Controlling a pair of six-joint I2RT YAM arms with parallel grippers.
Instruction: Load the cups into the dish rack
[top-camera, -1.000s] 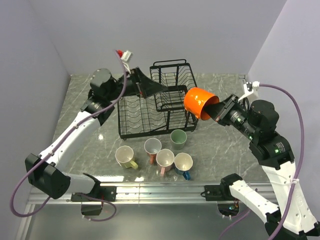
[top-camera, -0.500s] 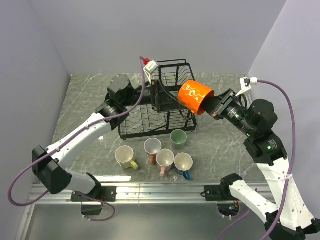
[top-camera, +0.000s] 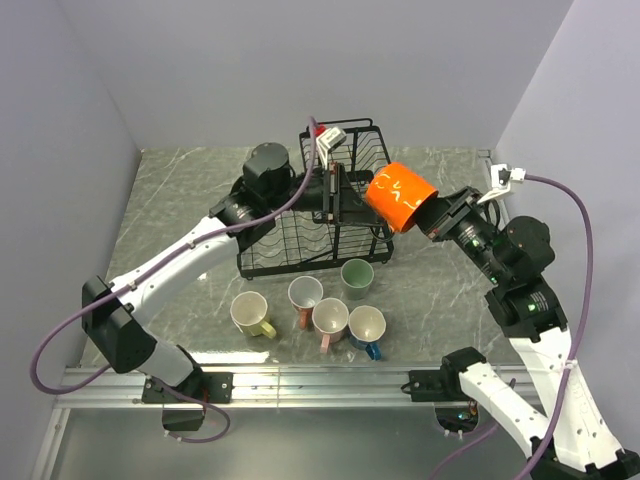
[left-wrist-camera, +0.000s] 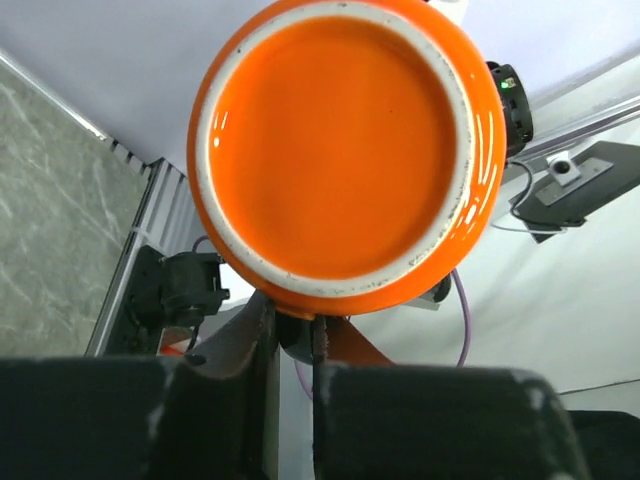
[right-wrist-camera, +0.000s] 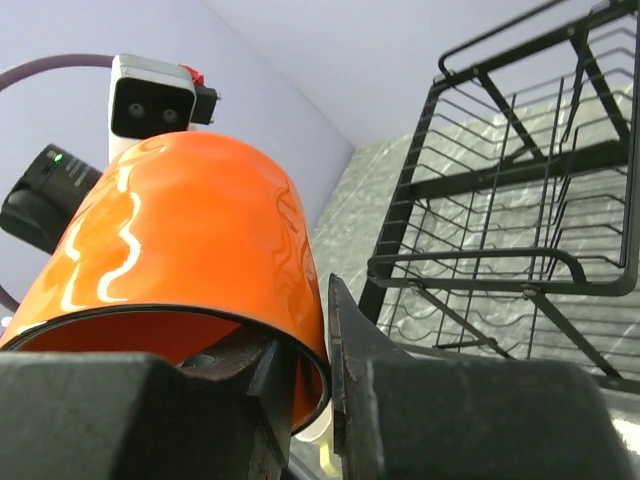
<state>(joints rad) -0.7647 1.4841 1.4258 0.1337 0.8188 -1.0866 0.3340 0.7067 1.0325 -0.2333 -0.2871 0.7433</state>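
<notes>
My left gripper carries the orange cup (top-camera: 400, 197) outward and then down next, tipping it opening down. It then releases the cup in the upper basket's far end (top-camera: 360, 148), which stands empty.
The orange cup (top-camera: 400, 197) hangs on its side above the right end of the black dish rack (top-camera: 300, 268), held between both arms. My right gripper (top-camera: 432, 218) is shut on its rim, one finger inside and one outside (right-wrist-camera: 315, 340). My left gripper (top-camera: 348, 205) reaches over the rack to the cup's base (left-wrist-camera: 340, 150). Its jaws (left-wrist-camera: 293, 325) are shut on what looks like the handle under the cup. On the table in front of the rack stand the yellow (top-camera: 250, 313), two pink (top-camera: 305, 294) (top-camera: 330, 318), blue (top-camera: 367, 326) and pale green (top-camera: 357, 274) cups.
The rack's raised upper basket (top-camera: 345, 128) sits at the back right, its wire rim (right-wrist-camera: 470, 262) close beside the held cup. The left arm stretches across the lower tray. Grey walls close in the marble table on three sides.
My left arm swung right across the rack to the orange cup and its jaws closed from wide open. My right gripper shifted the cup slightly up, still gripping its rim.
</notes>
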